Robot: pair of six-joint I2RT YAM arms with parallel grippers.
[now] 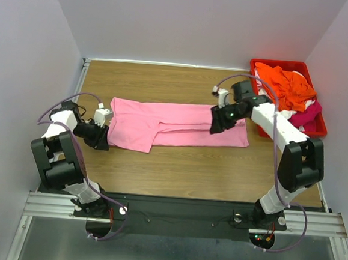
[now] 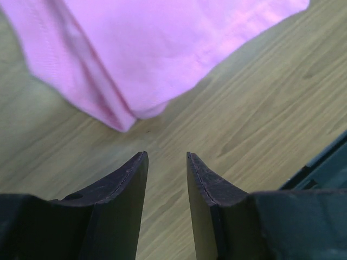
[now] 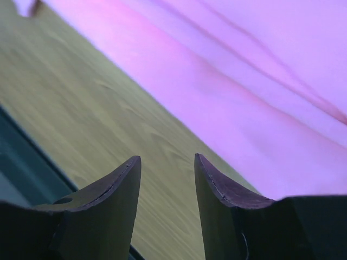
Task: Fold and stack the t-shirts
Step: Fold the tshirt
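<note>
The pink t-shirt flap's near corner [image 1: 148, 149] [image 3: 25, 7] sticks out past the folded t-shirt's edge. I should move my right gripper to the left in the top view, back and down onto that corner.
A light pink t-shirt [image 1: 174, 125] lies flat on the wooden table, folded into a long strip running left to right. My left gripper [image 1: 104, 140] is at its left end, low over the table. In the left wrist view the left gripper [image 2: 166, 155] is open and empty over bare wood, with the pink shirt's corner [image 2: 141, 59] just ahead. My right gripper [image 1: 215, 127] hovers over the shirt's right part. In the right wrist view the right gripper [image 3: 165, 157] is open and empty, over wood beside the pink shirt's edge [image 3: 244, 108]. Orange [image 1: 284, 84], white [image 1: 311, 106] and magenta [image 1: 304, 117] shirts lie heaped in the bin.
A rigid red plastic bin [image 1: 274, 64] stands at the back right corner of the table [image 1: 177, 169], behind my right arm. Grey walls close the left, back and right sides. A black strip and metal rail [image 1: 179, 213] run along the near edge.
</note>
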